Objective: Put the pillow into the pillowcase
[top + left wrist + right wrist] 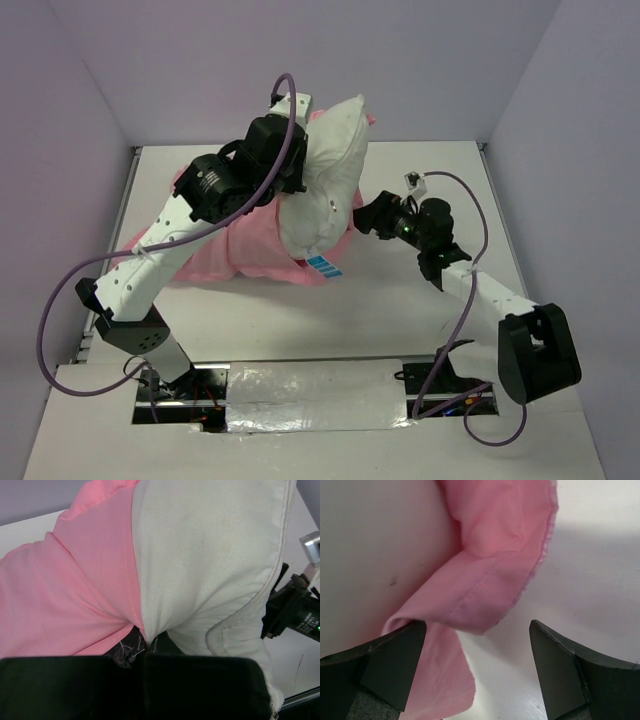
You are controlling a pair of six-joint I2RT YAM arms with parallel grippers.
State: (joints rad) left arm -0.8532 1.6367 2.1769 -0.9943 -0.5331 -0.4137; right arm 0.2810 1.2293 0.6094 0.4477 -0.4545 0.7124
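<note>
My right gripper eases outward and to the left in the top view onto the pillowcase fold next, as the fold hangs on that side between its open fingers.
The white pillow (330,170) is lifted on end over the back of the table, its blue-white tag (322,266) at the bottom. The pink pillowcase (225,255) lies bunched under and behind it. My left gripper (297,180) is shut on a pinch where the pillow (210,555) and the pillowcase (75,590) meet, white fabric drawn to a point at the jaws (145,641). My right gripper (366,218) stands open low at the pillow's right side. A folded hem of the pillowcase (490,570) hangs between its fingers (477,630), close to the left one.
The white table (440,200) has walls on three sides. A silver taped strip (310,395) runs between the arm bases at the near edge. Purple cables loop from both arms. The right arm's wrist (295,615) shows past the pillow's edge.
</note>
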